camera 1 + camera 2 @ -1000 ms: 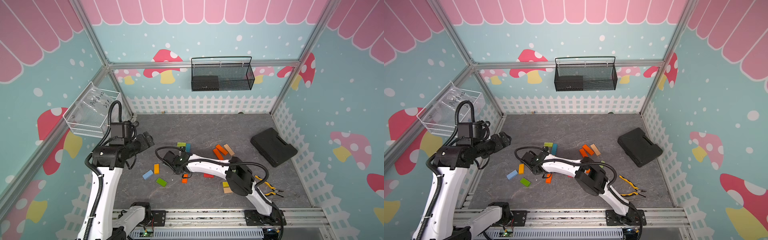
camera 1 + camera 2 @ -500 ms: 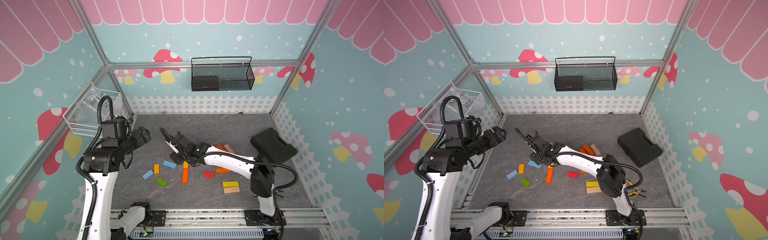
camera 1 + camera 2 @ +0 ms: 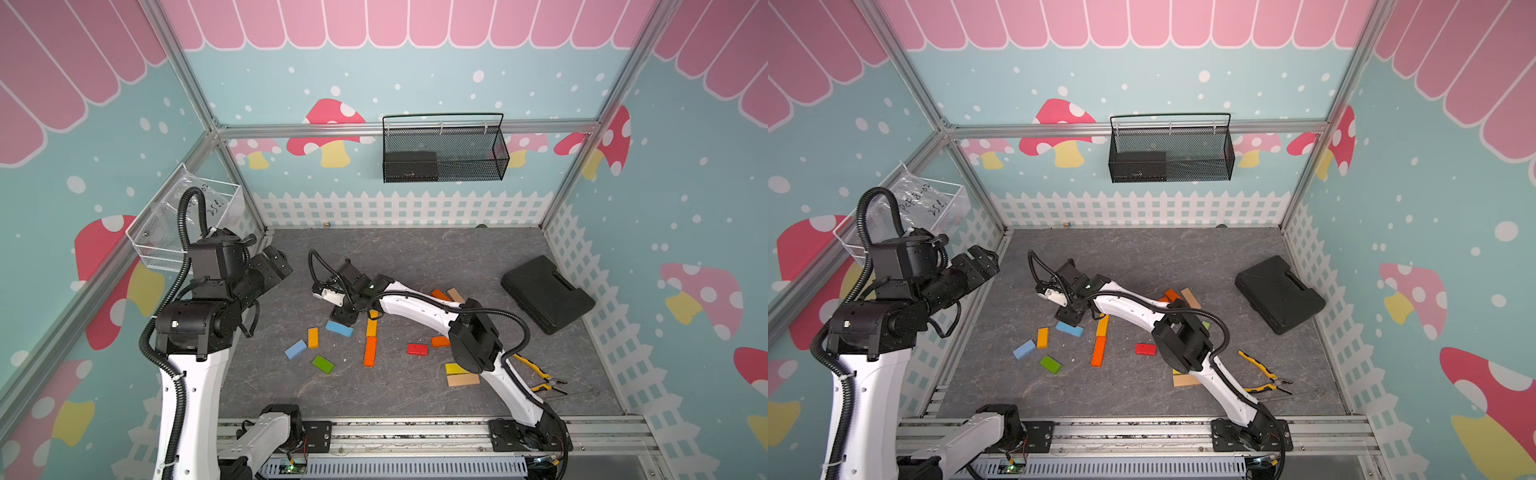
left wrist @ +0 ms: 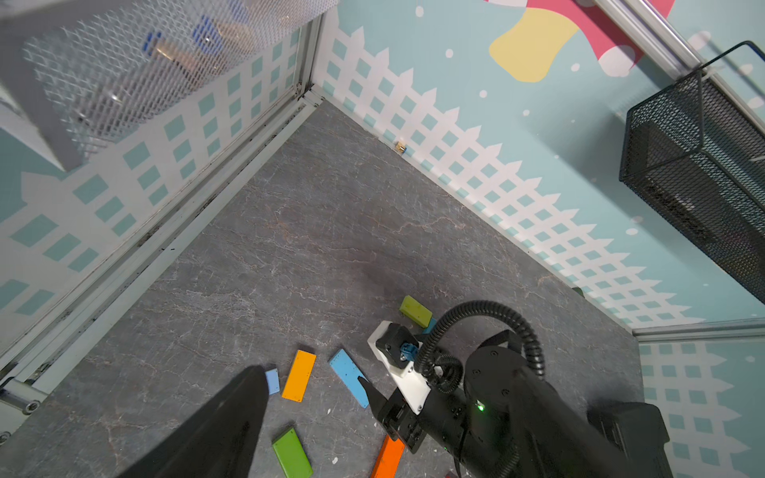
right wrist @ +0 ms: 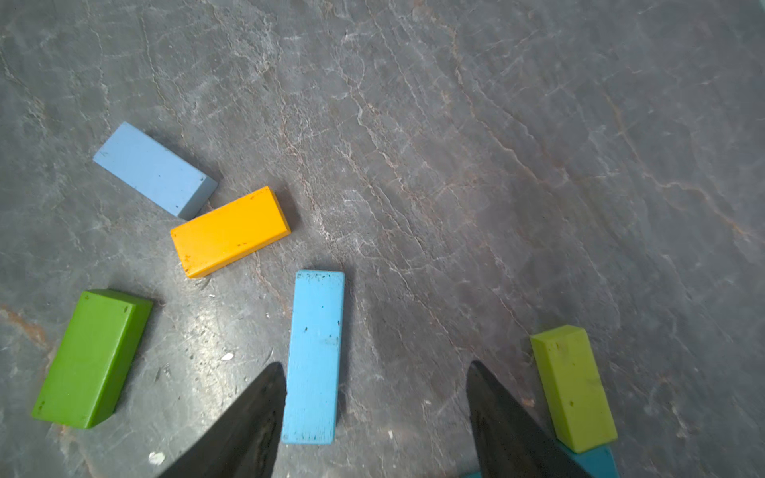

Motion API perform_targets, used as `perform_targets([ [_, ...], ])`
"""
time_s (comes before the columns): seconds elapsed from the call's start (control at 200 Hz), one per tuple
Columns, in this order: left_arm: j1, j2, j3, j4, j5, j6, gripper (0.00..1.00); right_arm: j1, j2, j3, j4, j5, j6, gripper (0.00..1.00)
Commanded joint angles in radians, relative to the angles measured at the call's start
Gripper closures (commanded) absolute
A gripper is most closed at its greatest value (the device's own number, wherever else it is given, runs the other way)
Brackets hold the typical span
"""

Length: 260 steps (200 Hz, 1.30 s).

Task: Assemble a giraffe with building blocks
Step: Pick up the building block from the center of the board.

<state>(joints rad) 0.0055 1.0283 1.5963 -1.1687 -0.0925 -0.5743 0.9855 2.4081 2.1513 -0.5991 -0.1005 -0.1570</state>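
Note:
The robot's right gripper will next go down and move toward the green block (image 5: 93, 358) to centre over the blue block's middle (image 5: 315, 356), because that block is beside one finger.
The building blocks lie scattered flat on the grey floor. In both top views a blue block (image 3: 339, 328) (image 3: 1070, 329) lies under my right gripper (image 3: 343, 316). In the right wrist view that blue block (image 5: 316, 356) lies lengthwise inside the open right gripper (image 5: 375, 364), next to one finger, with a wide gap to the other. A yellow-orange block (image 5: 229, 231), a pale blue block (image 5: 155, 169) and a green block (image 5: 93, 358) lie beyond it, and a lime block (image 5: 573, 387) lies against a teal one outside the other finger. My left gripper (image 3: 280, 264) hangs open and empty high by the left wall.
Orange (image 3: 370, 351), red (image 3: 417, 348), yellow (image 3: 455, 368) and tan (image 3: 462, 379) blocks lie near the right arm. A black case (image 3: 546, 293) sits at the right, yellow-handled pliers (image 3: 536, 374) at the front right. A black mesh basket (image 3: 442, 153) hangs on the back wall, a white one on the left wall.
My right gripper rose toward the back half a second ago and is now over the blue block. The left gripper has drawn back slightly toward the left wall.

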Motion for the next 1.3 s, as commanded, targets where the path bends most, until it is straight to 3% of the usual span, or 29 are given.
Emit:
perform_targets([
  [0.0, 0.005, -0.014, -0.015, 0.009, -0.017, -0.020, 0.07, 0.001, 0.058, 0.051, -0.077, -0.024, -0.042, 0.29],
  [0.891, 0.005, -0.038, -0.068, 0.030, 0.008, -0.009, 0.06, 0.022, 0.174, 0.141, -0.151, -0.052, -0.023, 0.27],
  [1.066, 0.006, -0.036, -0.081, 0.036, 0.021, -0.013, 0.06, 0.022, 0.197, 0.160, -0.161, -0.039, -0.015, 0.32],
  [1.296, 0.005, -0.037, -0.091, 0.037, 0.038, -0.016, 0.06, 0.023, 0.214, 0.171, -0.170, -0.029, -0.010, 0.46],
])
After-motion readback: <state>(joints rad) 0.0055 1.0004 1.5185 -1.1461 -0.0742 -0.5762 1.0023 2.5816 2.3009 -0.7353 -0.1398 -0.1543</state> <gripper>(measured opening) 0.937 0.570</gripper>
